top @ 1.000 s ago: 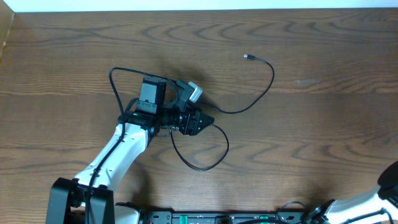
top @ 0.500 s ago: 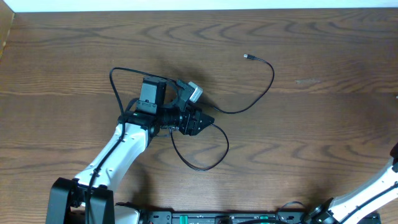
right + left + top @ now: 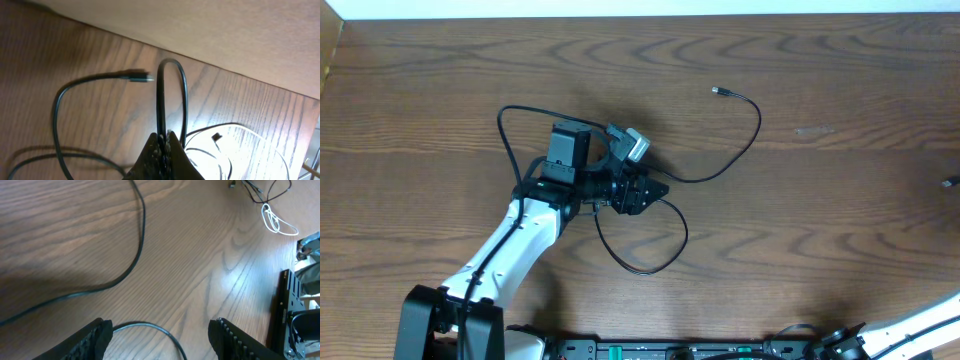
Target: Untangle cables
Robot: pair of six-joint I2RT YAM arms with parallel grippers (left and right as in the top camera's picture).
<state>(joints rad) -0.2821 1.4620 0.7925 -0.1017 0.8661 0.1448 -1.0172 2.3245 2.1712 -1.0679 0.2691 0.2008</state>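
Observation:
A whitish cable is close by, so my right gripper should next move outward and down over the bare wood (image 3: 111, 112) beside the plug end and let go of the black cable.
A thin black cable (image 3: 752, 135) runs from a small plug (image 3: 717, 91) in a curve to my left gripper (image 3: 652, 190), then loops toward the table's front (image 3: 645, 270). In the left wrist view my left gripper (image 3: 160, 335) is open, with a bend of this cable (image 3: 150, 325) lying between the fingers. My right gripper (image 3: 166, 137) is shut on another black cable (image 3: 160, 95), which arches above the fingers, and a plug end (image 3: 142, 77) shows beside it. More thin cables, one whitish (image 3: 277, 224), lie far off.
A small dark plug end (image 3: 949, 183) shows at the overhead view's right edge. My right arm (image 3: 910, 325) shows only at the bottom right corner. The left arm's own thicker cable (image 3: 505, 125) loops behind its wrist. The pale wall edge (image 3: 200, 30) is close.
My right arm has swung farther out of the overhead view at the right. A small plug end has appeared at the right edge. My left gripper shifted slightly.

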